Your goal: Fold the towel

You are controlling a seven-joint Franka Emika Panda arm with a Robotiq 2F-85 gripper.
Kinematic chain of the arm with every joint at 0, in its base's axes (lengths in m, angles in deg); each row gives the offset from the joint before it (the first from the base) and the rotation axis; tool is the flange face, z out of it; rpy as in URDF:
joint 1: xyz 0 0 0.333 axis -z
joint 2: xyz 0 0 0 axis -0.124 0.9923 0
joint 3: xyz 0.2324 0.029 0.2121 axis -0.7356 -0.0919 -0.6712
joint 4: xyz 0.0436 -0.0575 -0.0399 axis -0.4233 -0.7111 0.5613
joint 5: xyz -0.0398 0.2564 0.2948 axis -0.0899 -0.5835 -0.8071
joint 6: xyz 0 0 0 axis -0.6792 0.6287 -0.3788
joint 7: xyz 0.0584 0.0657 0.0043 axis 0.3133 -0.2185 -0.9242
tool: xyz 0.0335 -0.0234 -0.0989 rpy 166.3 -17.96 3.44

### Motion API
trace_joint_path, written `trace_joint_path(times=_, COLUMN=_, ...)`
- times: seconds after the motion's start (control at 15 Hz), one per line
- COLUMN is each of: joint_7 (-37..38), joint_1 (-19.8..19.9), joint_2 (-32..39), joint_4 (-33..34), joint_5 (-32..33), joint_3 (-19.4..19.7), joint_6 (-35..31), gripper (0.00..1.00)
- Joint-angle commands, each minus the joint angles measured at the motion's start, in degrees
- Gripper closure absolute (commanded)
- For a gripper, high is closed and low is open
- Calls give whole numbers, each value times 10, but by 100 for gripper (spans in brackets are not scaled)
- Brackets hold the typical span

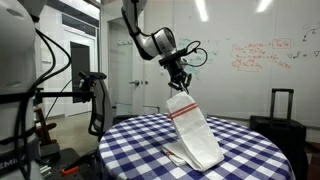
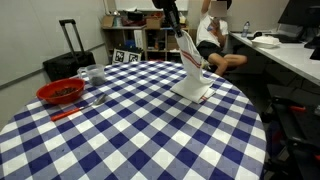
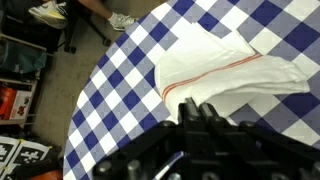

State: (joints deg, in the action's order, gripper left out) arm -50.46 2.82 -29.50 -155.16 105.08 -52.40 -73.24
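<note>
The towel's resting lower part is already on the checked table under it. My gripper needs to move down over that part next and release the towel's held end there.
The towel [image 1: 192, 128] is a long white cloth with two thin red stripes side by side. My gripper [image 1: 181, 83] is shut on its upper end and holds it up; the lower part rests on the checked table. In an exterior view the towel [image 2: 191, 68] hangs from the gripper [image 2: 176, 28] down to the far side of the table. In the wrist view the towel [image 3: 225, 68] spreads below the shut fingers [image 3: 197, 107], red stripe showing.
The round table [image 2: 140, 130] has a blue-and-white checked cloth. A red bowl [image 2: 61, 92] and a glass mug [image 2: 94, 75] stand at its left edge. A person [image 2: 214, 35] sits behind the table. A suitcase [image 2: 68, 55] and shelves stand at the back.
</note>
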Motion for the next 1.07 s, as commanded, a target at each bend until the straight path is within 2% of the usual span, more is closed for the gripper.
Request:
trace_joint_path(times=0.0, joint_7=-34, joint_1=-9, joint_2=46, joint_4=69, joint_5=-24, joint_3=-5, joint_6=23, gripper=99)
trace_joint_path(times=0.27, joint_7=-74, joint_1=-10, joint_2=77, joint_4=99, joint_5=-59, joint_3=-9, joint_6=24, gripper=99)
trace_joint_path(times=0.6, joint_7=-113, joint_1=-13, joint_2=110, joint_4=106, joint_5=-83, joint_3=-10, joint_6=38, gripper=99)
trace_joint_path(times=1.0, joint_7=-162, joint_1=-17, joint_2=138, joint_4=122, joint_5=-143, joint_3=-33, joint_6=49, gripper=99)
